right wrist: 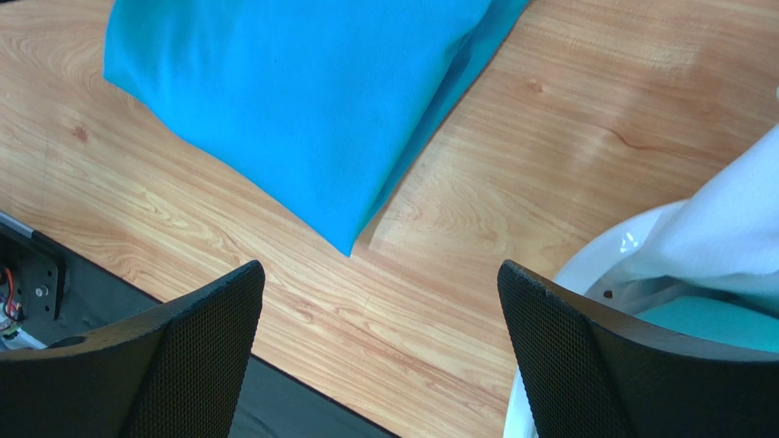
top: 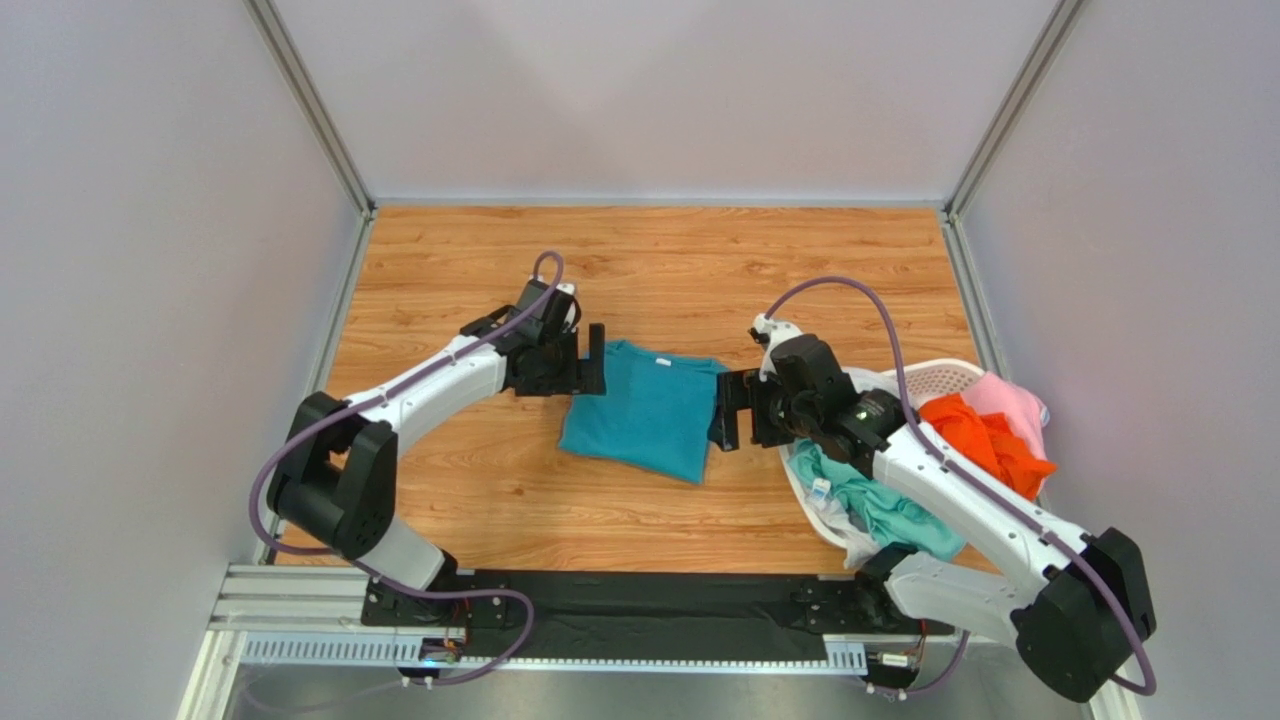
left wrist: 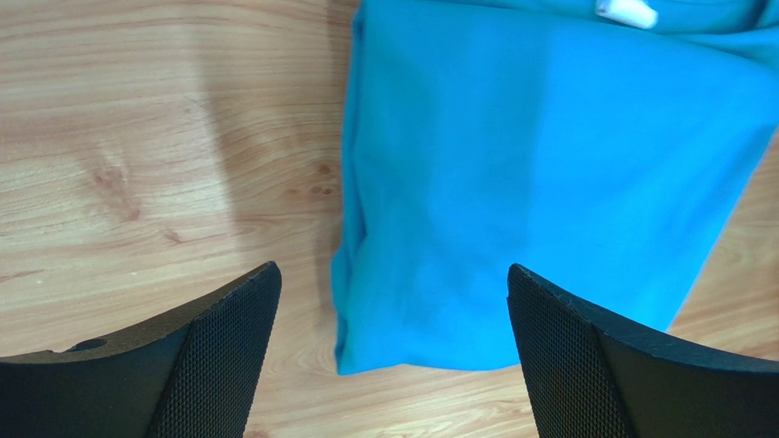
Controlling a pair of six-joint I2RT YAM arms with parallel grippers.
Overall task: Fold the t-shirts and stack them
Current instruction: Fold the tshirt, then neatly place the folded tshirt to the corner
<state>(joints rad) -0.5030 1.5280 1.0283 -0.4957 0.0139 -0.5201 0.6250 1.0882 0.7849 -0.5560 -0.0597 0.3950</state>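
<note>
I will lower my left gripper next onto the middle of the teal-blue t-shirt's side edge (top: 579, 405) (left wrist: 353, 214) and close it, because that edge is on the tabletop below its open fingers.
A teal-blue t-shirt (top: 646, 408) lies folded into a rectangle on the wooden table, between my two arms. My left gripper (top: 591, 360) hovers over its left edge, open, with nothing between the fingers; in the left wrist view the shirt's edge (left wrist: 512, 182) lies just ahead of the gripper (left wrist: 393, 351). My right gripper (top: 732, 410) stands open at the shirt's right edge, empty; the right wrist view shows the shirt (right wrist: 302, 91) ahead of the gripper (right wrist: 379, 351). Mint green (top: 887, 510), orange (top: 984, 443), pink (top: 1010, 398) and white (right wrist: 722, 228) t-shirts fill the basket.
A white perforated laundry basket (top: 939, 371) stands at the right of the table, partly under my right arm. Grey walls close the back and both sides. A black strip (top: 631, 600) and metal rail run along the near edge.
</note>
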